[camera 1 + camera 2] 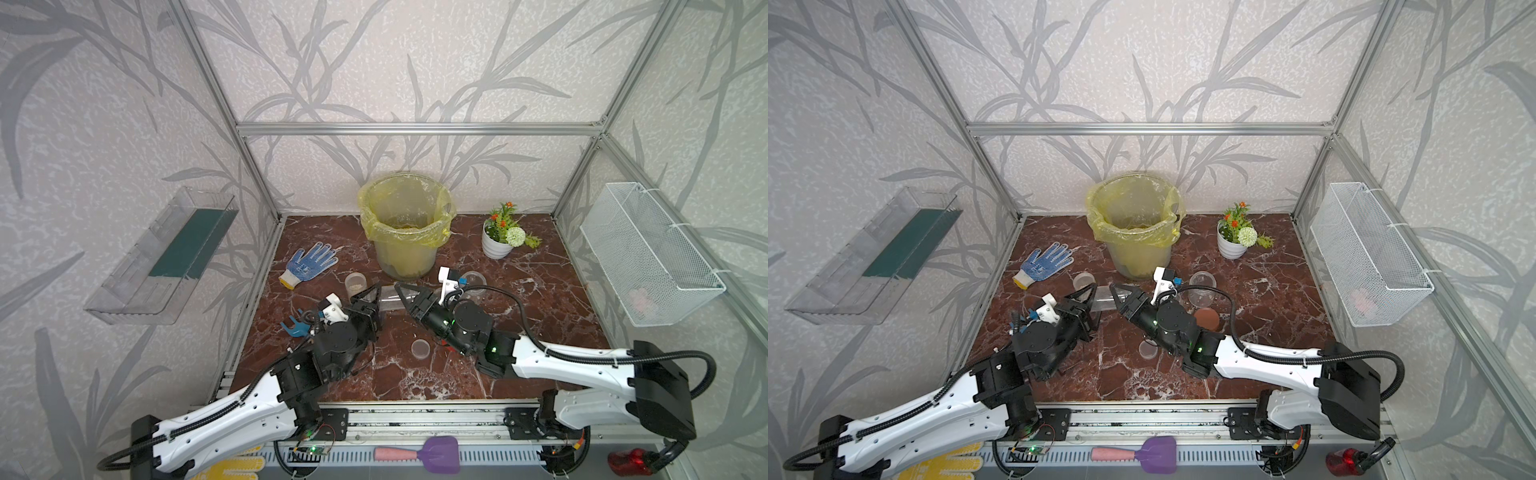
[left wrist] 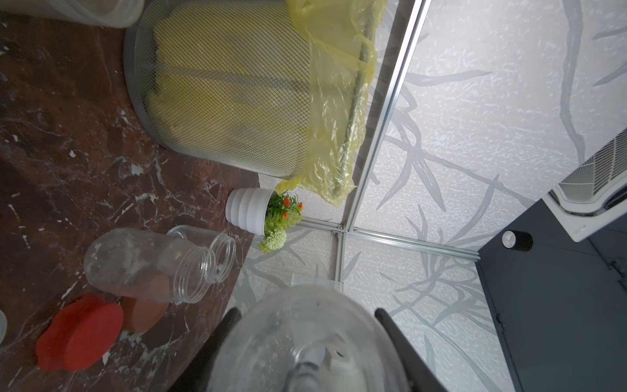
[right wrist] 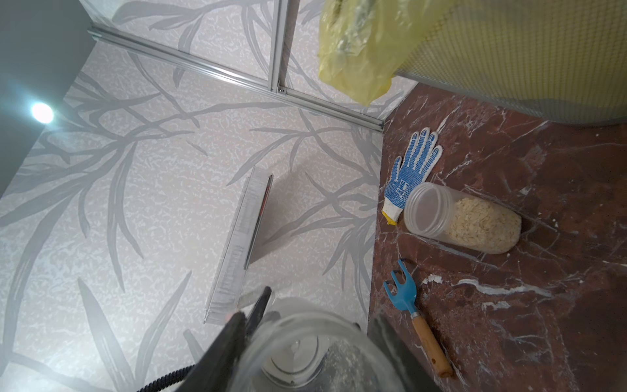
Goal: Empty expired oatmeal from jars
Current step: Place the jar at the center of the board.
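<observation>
Bare tabletop by the empty jars lies below. My right gripper will next turn its fingers downward to bring the level jar upright, lower it and let it go.
A slim clear jar (image 1: 388,298) is held level above the table, between the two grippers. My left gripper (image 1: 372,295) is shut on its bottom end, with dark fingers (image 2: 390,325) against both sides of the jar (image 2: 305,339). My right gripper (image 1: 401,291) is shut on the open mouth end (image 3: 305,353). This jar holds only dusty residue. An open jar (image 1: 355,284) with pale oatmeal (image 3: 475,224) in it stands just left of the grippers. Two empty jars (image 2: 146,264) (image 2: 217,251) stand on the right.
The mesh bin (image 1: 407,224) with a yellow bag stands behind the grippers, and a white flower pot (image 1: 496,243) to its right. A red lid (image 2: 79,332), a brown lid (image 1: 1206,319) and a clear lid (image 1: 420,348) lie on the table. A dotted glove (image 1: 309,264) and a blue fork tool (image 3: 417,315) lie at the left.
</observation>
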### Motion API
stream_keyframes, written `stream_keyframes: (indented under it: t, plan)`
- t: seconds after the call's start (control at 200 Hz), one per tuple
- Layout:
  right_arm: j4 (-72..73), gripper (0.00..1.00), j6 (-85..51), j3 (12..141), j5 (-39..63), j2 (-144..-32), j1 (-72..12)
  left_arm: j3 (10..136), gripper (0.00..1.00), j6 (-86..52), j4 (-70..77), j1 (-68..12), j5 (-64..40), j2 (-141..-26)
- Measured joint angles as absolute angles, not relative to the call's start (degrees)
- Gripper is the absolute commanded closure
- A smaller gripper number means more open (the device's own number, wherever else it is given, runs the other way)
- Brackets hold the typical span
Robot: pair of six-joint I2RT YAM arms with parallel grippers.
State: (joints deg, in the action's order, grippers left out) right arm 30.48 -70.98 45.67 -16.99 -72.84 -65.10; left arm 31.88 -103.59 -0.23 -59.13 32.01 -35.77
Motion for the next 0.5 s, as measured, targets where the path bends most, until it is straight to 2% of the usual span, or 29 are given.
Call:
stream_keyframes:
  t: [0.05, 0.095, 0.14, 0.165, 0.345, 0.5]
  plan:
    - [24.8, 0.7, -67.0, 47.6, -17.3, -71.3, -65.4, 31.8, 0.26, -102.3, -4.4, -59.4, 32.5, -33.0]
    - [19.8, 0.7, -63.8, 48.8, -18.0, -70.0, -64.9, 31.3, 0.13, -101.5, -9.4, -59.0, 34.0, -30.3]
    - [15.2, 0.71, -60.9, 50.0, -18.6, -69.3, -64.4, 30.7, 0.08, -101.2, -14.0, -58.5, 35.5, -27.3]
    - [12.5, 0.71, -59.3, 50.8, -19.0, -69.3, -64.1, 30.3, 0.01, -100.6, -16.2, -58.4, 36.1, -25.7]
    - [0.8, 0.72, -49.5, 52.8, -19.7, -71.4, -63.6, 28.4, 0.01, -99.9, -30.5, -58.4, 40.8, -15.5]
    - [-7.9, 0.72, -41.5, 57.3, -19.6, -78.3, -63.9, 26.3, 0.01, -95.8, -37.7, -58.4, 43.4, -11.4]
